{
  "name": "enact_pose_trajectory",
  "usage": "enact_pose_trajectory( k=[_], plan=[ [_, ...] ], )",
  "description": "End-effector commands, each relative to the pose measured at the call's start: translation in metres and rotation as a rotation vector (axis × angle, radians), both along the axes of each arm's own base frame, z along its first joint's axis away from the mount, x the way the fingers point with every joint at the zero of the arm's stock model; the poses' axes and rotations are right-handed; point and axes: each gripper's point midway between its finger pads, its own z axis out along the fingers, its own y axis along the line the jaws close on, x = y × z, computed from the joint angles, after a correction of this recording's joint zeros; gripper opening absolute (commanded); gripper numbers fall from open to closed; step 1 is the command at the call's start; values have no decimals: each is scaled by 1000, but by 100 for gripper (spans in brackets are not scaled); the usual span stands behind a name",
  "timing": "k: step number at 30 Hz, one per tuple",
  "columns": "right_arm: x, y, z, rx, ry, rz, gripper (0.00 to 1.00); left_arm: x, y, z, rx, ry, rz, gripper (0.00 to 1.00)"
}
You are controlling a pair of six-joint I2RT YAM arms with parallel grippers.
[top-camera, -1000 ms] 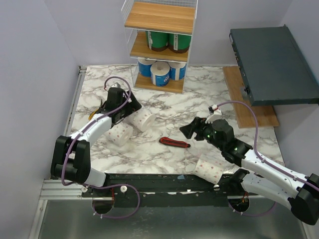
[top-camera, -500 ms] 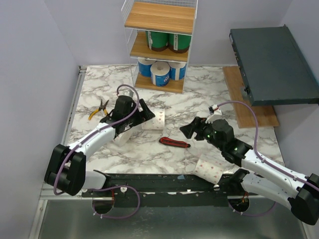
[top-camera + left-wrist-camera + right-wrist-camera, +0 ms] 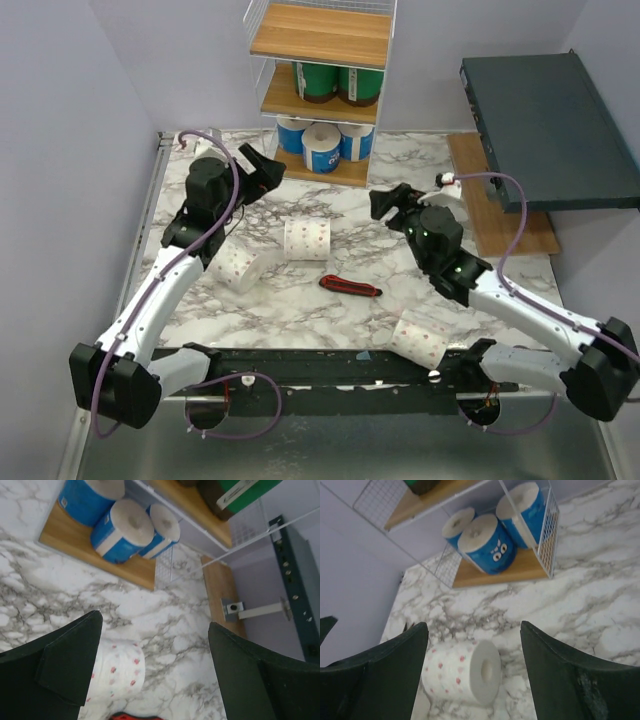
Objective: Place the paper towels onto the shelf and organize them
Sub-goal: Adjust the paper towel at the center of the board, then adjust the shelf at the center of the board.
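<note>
The thin white wire post (image 3: 379, 113) stands outward of my right gripper, so next my right gripper will swing outward, turn to face the shelf (image 3: 320, 35) and close on that post.
Three white rolls with red-pink dots lie on the marble table: one in the middle (image 3: 306, 239), one to the left (image 3: 238, 266), one near the front (image 3: 420, 338). The shelf (image 3: 320, 35) stands at the back, with blue-wrapped rolls (image 3: 322, 146) on its bottom tier and green-wrapped rolls (image 3: 335, 82) on the middle tier. My left gripper (image 3: 262, 170) is open and empty, raised to the back left of the middle roll (image 3: 117, 675). My right gripper (image 3: 390, 205) is open and empty, to the right of that roll (image 3: 462, 672), facing the blue rolls (image 3: 485, 542).
A red-and-black utility knife (image 3: 350, 287) lies in front of the middle roll. A dark grey-green slab (image 3: 545, 125) sits raised at the right over a wooden board (image 3: 500, 215). Purple walls close in the left and back.
My left gripper nudged the middle dotted roll a little to the right, then drew away up and back-left toward the shelf. My right gripper moved back toward the shelf.
</note>
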Motion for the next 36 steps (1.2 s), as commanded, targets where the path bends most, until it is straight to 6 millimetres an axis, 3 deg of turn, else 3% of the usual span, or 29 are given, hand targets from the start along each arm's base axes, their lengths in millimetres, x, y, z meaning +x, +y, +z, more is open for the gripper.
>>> enact_pose_trajectory(
  k=[1,3,6,11,13,24,36],
  plan=[
    [53,-9,61,7,-206,-235,77,-1,23,54,-26,-135,95,90],
    [78,2,77,-57,-235,-272,76,-12,21,53,-58,-144,74,90],
    [111,12,83,-163,-251,-307,75,-31,15,31,-93,-103,25,89],
    [146,3,88,-308,-303,-376,73,-68,18,-21,-130,-35,3,89],
    [160,4,87,-350,-302,-375,73,-78,20,-30,-137,-42,-8,89],
    [217,10,80,-498,-292,-379,71,-102,29,-34,-90,-97,-26,90],
    [240,3,71,-542,-256,-404,46,-105,29,-52,-86,-68,-31,90]
  ],
)
